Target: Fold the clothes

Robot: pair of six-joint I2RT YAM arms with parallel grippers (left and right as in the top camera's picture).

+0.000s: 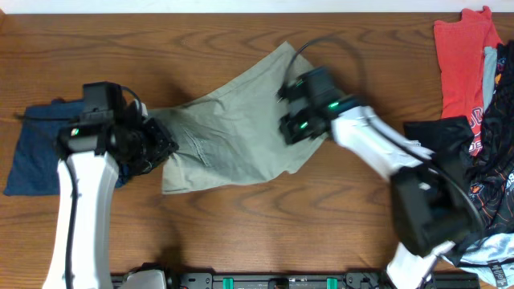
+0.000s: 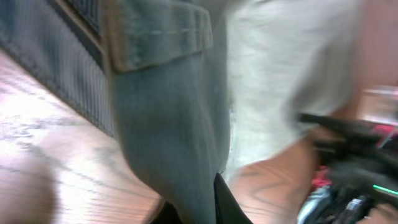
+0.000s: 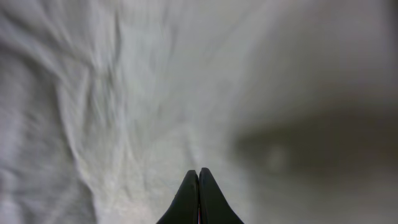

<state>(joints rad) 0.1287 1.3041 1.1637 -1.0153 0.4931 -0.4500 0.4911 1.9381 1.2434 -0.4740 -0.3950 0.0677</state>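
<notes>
The shorts' far leg (image 1: 271,92) (image 2: 267,81) lies spread flat, so the robot's left gripper will move up and to the right in the overhead view and release the shorts' edge over it.
The khaki shorts (image 1: 233,120) lie spread across the middle of the table, one corner pointing to the back. My left gripper (image 1: 163,148) is shut on their left edge. In the left wrist view the cloth (image 2: 168,124) hangs up from between the fingers (image 2: 199,205). My right gripper (image 1: 287,120) is over the right part of the shorts. In the right wrist view its fingers (image 3: 199,177) are pressed together with nothing between them, tips close above the pale wrinkled cloth (image 3: 124,93).
Dark navy shorts (image 1: 36,156) lie at the left, under my left arm. A red garment (image 1: 464,56) and black printed garments (image 1: 482,177) are piled at the right edge. My right arm (image 2: 348,149) shows blurred.
</notes>
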